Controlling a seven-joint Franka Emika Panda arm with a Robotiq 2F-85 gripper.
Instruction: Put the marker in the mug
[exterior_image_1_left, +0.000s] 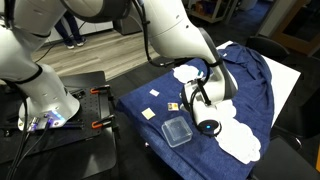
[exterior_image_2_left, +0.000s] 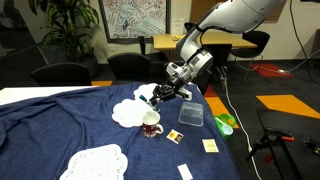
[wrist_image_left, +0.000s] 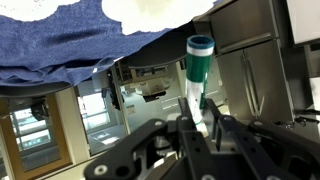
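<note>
The mug's opening (exterior_image_2_left: 151, 117) lies below my gripper, so next I roll my gripper level and lower it until the jutting marker enters there, then release.
In the wrist view my gripper (wrist_image_left: 200, 128) is shut on the marker (wrist_image_left: 199, 68), a teal-green stick with a darker cap that juts out past the fingertips. The gripper is turned sideways, so this view looks across the room. In an exterior view the gripper (exterior_image_2_left: 157, 96) hangs a little above and just behind the dark-red mug (exterior_image_2_left: 151, 125), which stands upright on the blue cloth with its white inside showing. In an exterior view the gripper (exterior_image_1_left: 190, 100) is above the cloth, and the mug (exterior_image_1_left: 207, 126) is close beside it.
A clear square plastic container (exterior_image_2_left: 190, 113) (exterior_image_1_left: 178, 131) lies next to the mug. White doilies (exterior_image_2_left: 128, 112) (exterior_image_2_left: 95, 162) and small pale cards (exterior_image_2_left: 175, 135) lie on the blue cloth (exterior_image_2_left: 60, 120). A green object (exterior_image_2_left: 225, 123) sits at the table's edge.
</note>
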